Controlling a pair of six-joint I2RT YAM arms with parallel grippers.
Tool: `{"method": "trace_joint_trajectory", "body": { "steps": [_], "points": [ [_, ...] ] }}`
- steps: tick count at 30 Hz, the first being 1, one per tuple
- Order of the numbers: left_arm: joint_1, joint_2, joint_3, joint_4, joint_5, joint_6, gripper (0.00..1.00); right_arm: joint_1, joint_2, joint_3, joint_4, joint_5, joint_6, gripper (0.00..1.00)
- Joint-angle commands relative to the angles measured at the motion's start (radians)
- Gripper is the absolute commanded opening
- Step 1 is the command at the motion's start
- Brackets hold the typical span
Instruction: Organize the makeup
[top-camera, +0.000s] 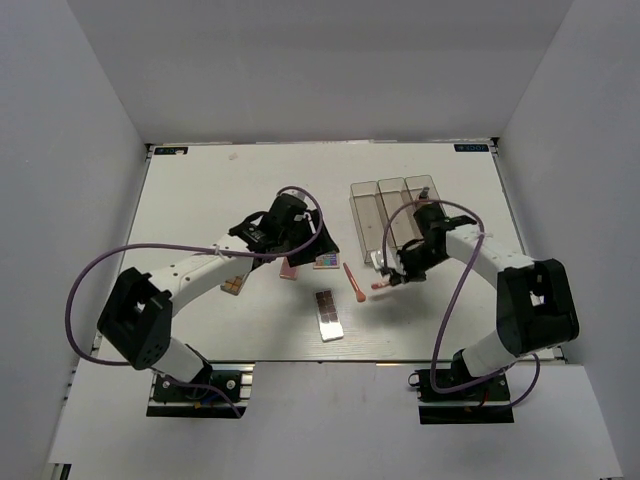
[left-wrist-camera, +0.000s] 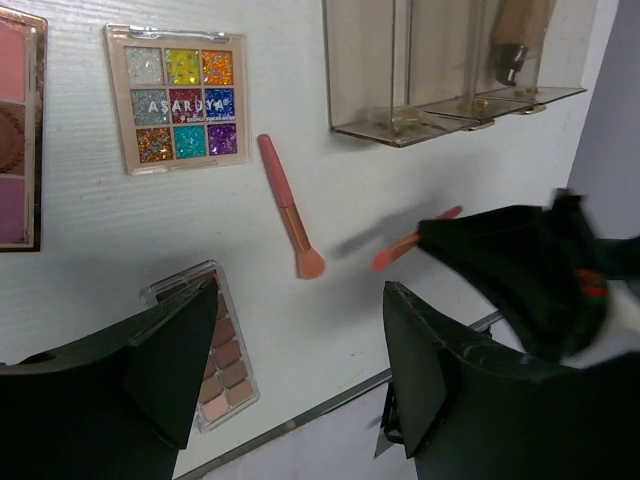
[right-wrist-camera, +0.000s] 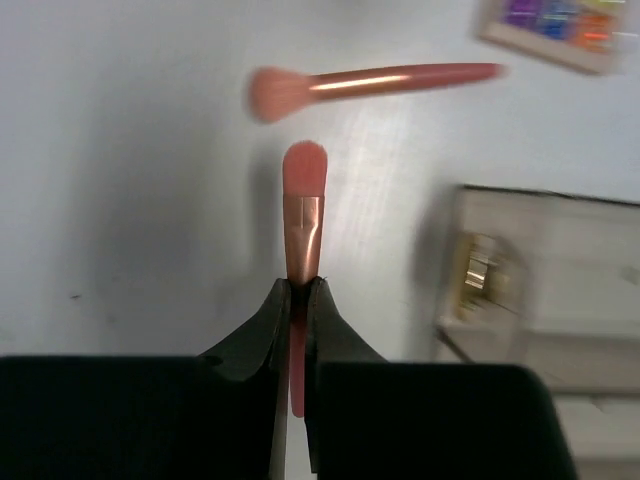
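Note:
I will lift my right gripper next and move it outward over the clear box to the box's middle section (top-camera: 392, 210), because that section beside the tan bottle is empty.
My right gripper (top-camera: 397, 277) is shut on a slim pink brush (right-wrist-camera: 303, 200) and holds it low over the table, just in front of the clear box (top-camera: 393, 207). A second pink brush (top-camera: 352, 282) lies on the table to its left. My left gripper (top-camera: 300, 242) is open and empty, hovering (left-wrist-camera: 300, 300) above a multicoloured palette (left-wrist-camera: 180, 97), a pink palette (top-camera: 290, 268) and a palette of brown shades (left-wrist-camera: 215, 345). A tan bottle (left-wrist-camera: 515, 35) stands in a compartment of the box.
Another small brown palette (top-camera: 235, 285) lies by the left arm's forearm. The near table edge (left-wrist-camera: 330, 400) is well in front of the left gripper. The box's front corner with its metal clasp (right-wrist-camera: 478, 268) is just behind and left of the right gripper's fingertips.

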Motion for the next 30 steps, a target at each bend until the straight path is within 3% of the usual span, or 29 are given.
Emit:
{"method": "trace_joint_trajectory", "body": {
  "steps": [1, 8, 13, 23, 24, 25, 27, 30],
  "points": [
    [0.01, 0.024, 0.019, 0.03, 0.047, -0.039, 0.77, -0.027, -0.077, 0.08, 0.143, -0.103, 0.39, 0.0],
    [0.01, 0.182, 0.131, 0.044, 0.107, -0.072, 0.73, -0.064, -0.159, 0.083, 0.367, 0.019, 0.838, 0.0],
    [-0.008, 0.3, 0.243, 0.0, 0.136, -0.08, 0.72, -0.087, -0.162, 0.1, 0.522, 0.216, 1.15, 0.0],
    [-0.018, 0.361, 0.278, -0.029, 0.071, -0.094, 0.72, -0.119, -0.033, 0.227, 0.565, 0.411, 1.429, 0.0],
    [-0.028, 0.361, 0.277, -0.026, 0.054, -0.092, 0.72, -0.119, -0.018, 0.241, 0.56, 0.414, 1.44, 0.06],
    [-0.028, 0.366, 0.272, -0.025, 0.041, -0.091, 0.72, -0.119, 0.01, 0.261, 0.556, 0.418, 1.455, 0.33],
    [-0.038, 0.372, 0.273, -0.02, 0.014, -0.091, 0.72, -0.121, 0.037, 0.278, 0.55, 0.425, 1.481, 0.44],
    [-0.048, 0.404, 0.298, -0.04, -0.006, -0.089, 0.72, -0.122, 0.05, 0.287, 0.551, 0.418, 1.489, 0.54]
  ]
}}
